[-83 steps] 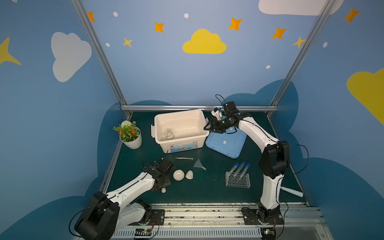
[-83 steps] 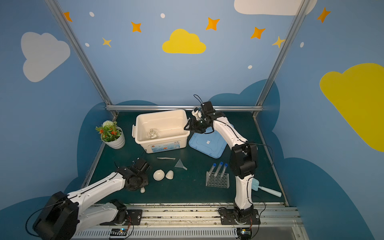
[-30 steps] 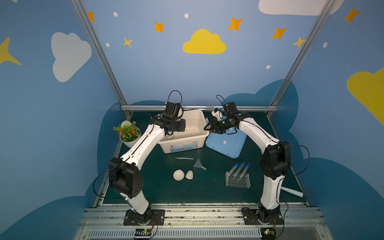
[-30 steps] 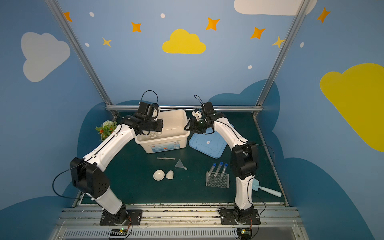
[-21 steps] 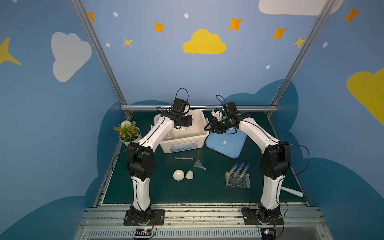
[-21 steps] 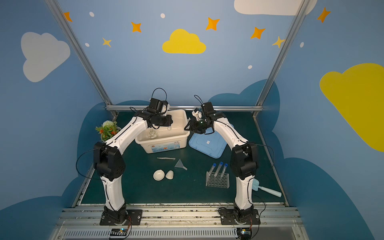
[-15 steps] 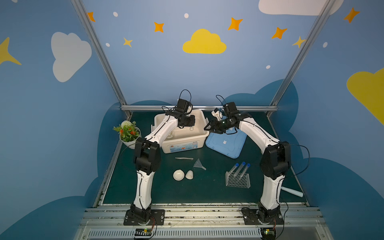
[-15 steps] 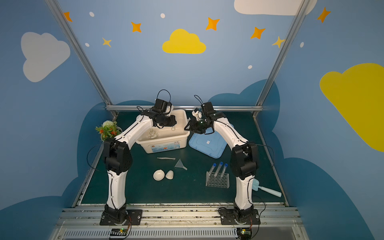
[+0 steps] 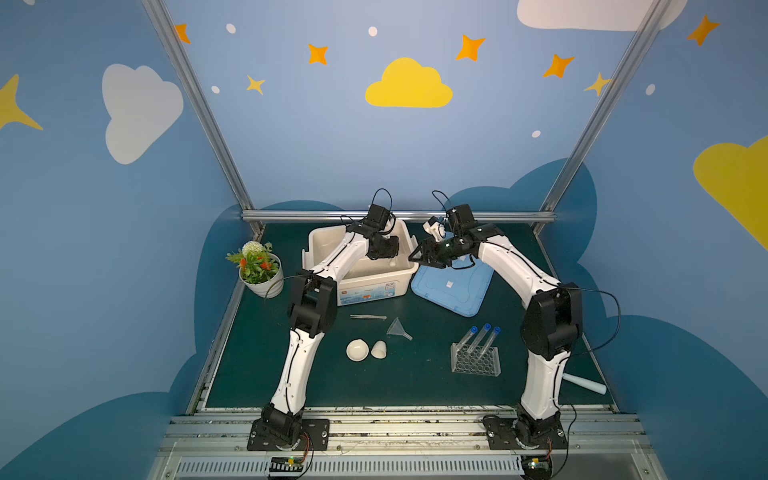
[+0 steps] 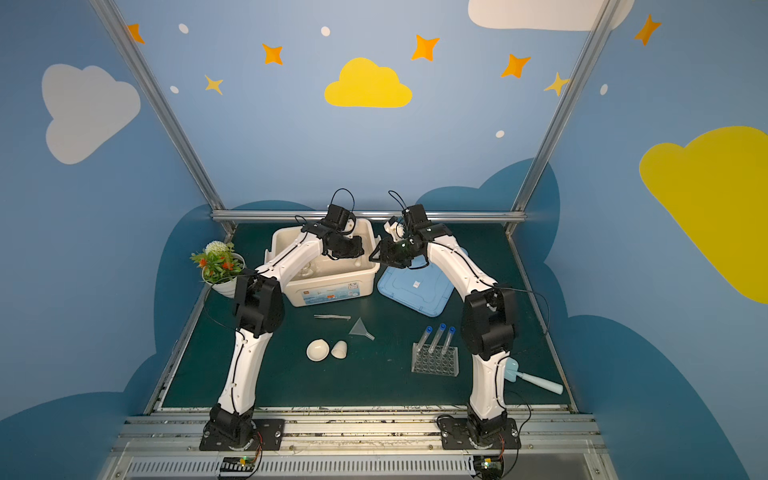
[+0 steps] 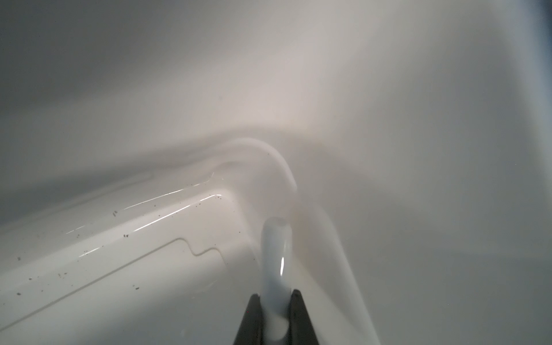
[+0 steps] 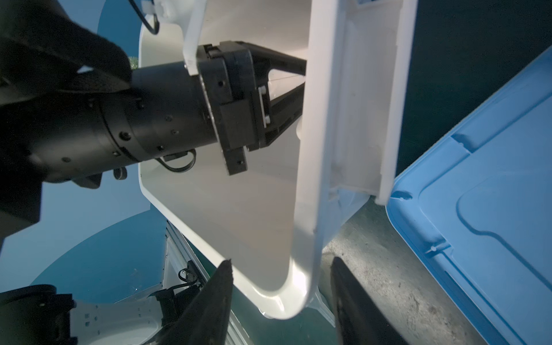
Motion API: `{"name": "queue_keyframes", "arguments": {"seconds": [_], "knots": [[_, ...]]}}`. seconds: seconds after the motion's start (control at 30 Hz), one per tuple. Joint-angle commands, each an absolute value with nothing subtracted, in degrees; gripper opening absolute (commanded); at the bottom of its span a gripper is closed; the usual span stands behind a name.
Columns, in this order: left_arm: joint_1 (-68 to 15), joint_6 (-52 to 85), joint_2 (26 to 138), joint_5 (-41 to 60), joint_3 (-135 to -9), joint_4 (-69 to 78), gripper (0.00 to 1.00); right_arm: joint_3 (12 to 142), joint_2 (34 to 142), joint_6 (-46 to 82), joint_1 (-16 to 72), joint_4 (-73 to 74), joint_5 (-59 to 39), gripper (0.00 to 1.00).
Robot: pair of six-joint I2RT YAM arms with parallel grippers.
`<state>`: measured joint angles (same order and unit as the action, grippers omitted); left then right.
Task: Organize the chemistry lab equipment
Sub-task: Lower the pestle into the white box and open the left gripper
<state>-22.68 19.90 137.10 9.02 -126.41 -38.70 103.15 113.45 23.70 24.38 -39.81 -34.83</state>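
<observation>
My left gripper lowers the white pestle to the bottom of the bin beside the bin's side next and releases it, since the pestle's round end is still clear of the bottom.
My left gripper reaches down into the white bin, near its right wall. It is shut on the white pestle, whose round end points at the bin floor. My right gripper is open at the bin's right rim, one jaw inside the wall and one outside, with gaps on both sides. On the mat in front lie the metal tweezers, clear funnel, white bowl and cup. Blue-capped test tubes stand in the clear rack. The flask is mostly hidden behind my left arm.
The bin's blue lid lies flat to the right of the bin, under my right forearm. A potted plant stands at the left edge. A pale blue scoop lies behind the right arm's base. Blue walls close in three sides.
My left arm lifted the pestle from the mat beside the bowl, swung over the bin and moved right to its right wall. The right gripper's jaws have narrowed a little at the rim.
</observation>
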Motion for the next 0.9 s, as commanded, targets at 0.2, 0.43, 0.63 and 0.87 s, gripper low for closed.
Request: {"name": "queue_keyframes", "arguments": {"seconds": [0.2, 0.43, 0.63, 0.87], "knots": [[-23.35, 19.89, 141.68, 7.56, -131.95, -44.02, 0.06, 102.22, 110.81, 23.61, 24.86, -40.21, -34.97, 0.43], [-23.38, 18.95, 142.84, 7.54, -131.90, -45.22, 0.06, 102.31, 111.27, 23.60, 24.87, -40.17, -35.10, 0.42], [-23.52, 18.19, 143.47, 7.91, -130.23, -45.50, 0.06, 102.39, 111.45, 23.82, 24.86, -39.90, -35.26, 0.42], [-23.54, 18.72, 145.93, 7.92, -132.49, -45.59, 0.08, 102.39, 111.18, 23.55, 24.88, -40.34, -34.93, 0.42]]}}
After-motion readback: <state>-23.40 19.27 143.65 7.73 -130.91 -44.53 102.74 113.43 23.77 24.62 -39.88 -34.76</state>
